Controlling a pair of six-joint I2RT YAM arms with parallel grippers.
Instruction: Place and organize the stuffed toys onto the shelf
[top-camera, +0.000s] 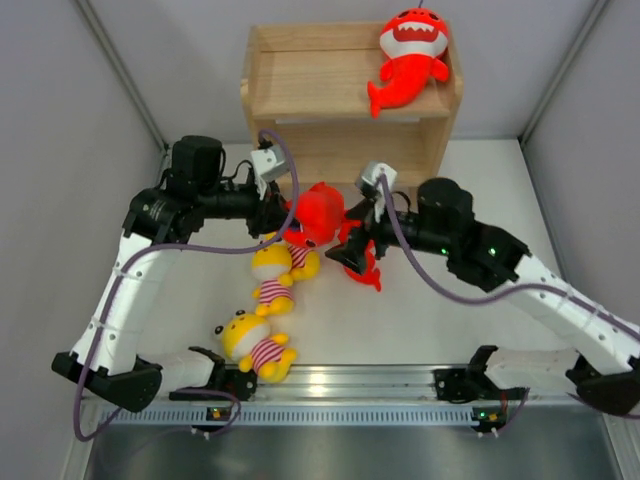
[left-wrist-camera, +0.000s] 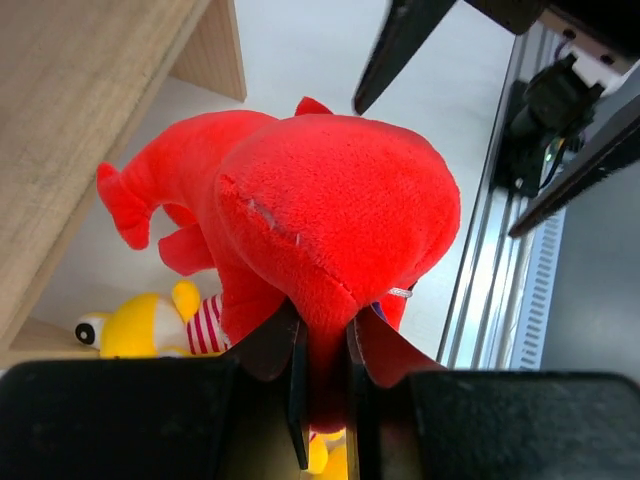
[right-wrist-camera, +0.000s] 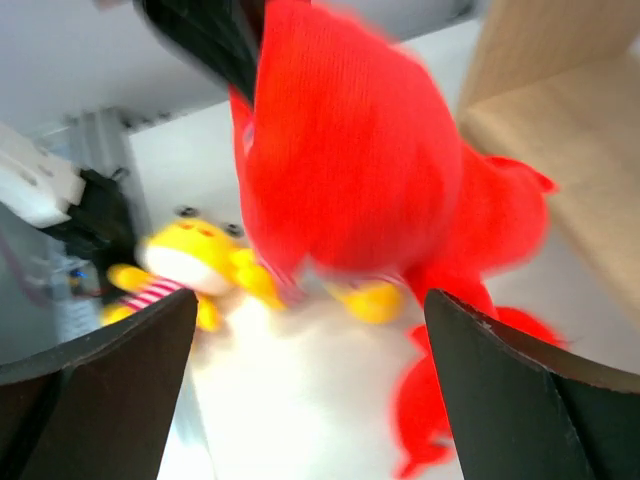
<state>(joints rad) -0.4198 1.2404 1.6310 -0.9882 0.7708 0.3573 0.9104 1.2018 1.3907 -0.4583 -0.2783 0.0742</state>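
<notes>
A side fin of the second red shark (top-camera: 322, 190) (right-wrist-camera: 512, 203) pokes out clear of my left gripper's fingers, so my open right gripper should go outward to it next.
The wooden shelf (top-camera: 300, 85) stands at the back with one red shark (top-camera: 410, 50) lying on its top at the right. My left gripper (top-camera: 290, 215) is shut on a second red shark (top-camera: 318, 212) and holds it above the table in front of the shelf; its fingers pinch the plush (left-wrist-camera: 330, 200) in the left wrist view. My right gripper (top-camera: 352, 255) is open and empty, beside a third red shark (top-camera: 368, 268) on the table. Two yellow striped toys (top-camera: 272, 275) (top-camera: 255, 345) lie left of centre; part of another shows under the held shark.
The shelf's side panel (left-wrist-camera: 80, 120) is close on the left of the held shark. The metal rail (top-camera: 330, 385) runs along the near table edge. Grey walls close in both sides. The right wrist view is blurred and shows the shelf (right-wrist-camera: 560, 100) at right.
</notes>
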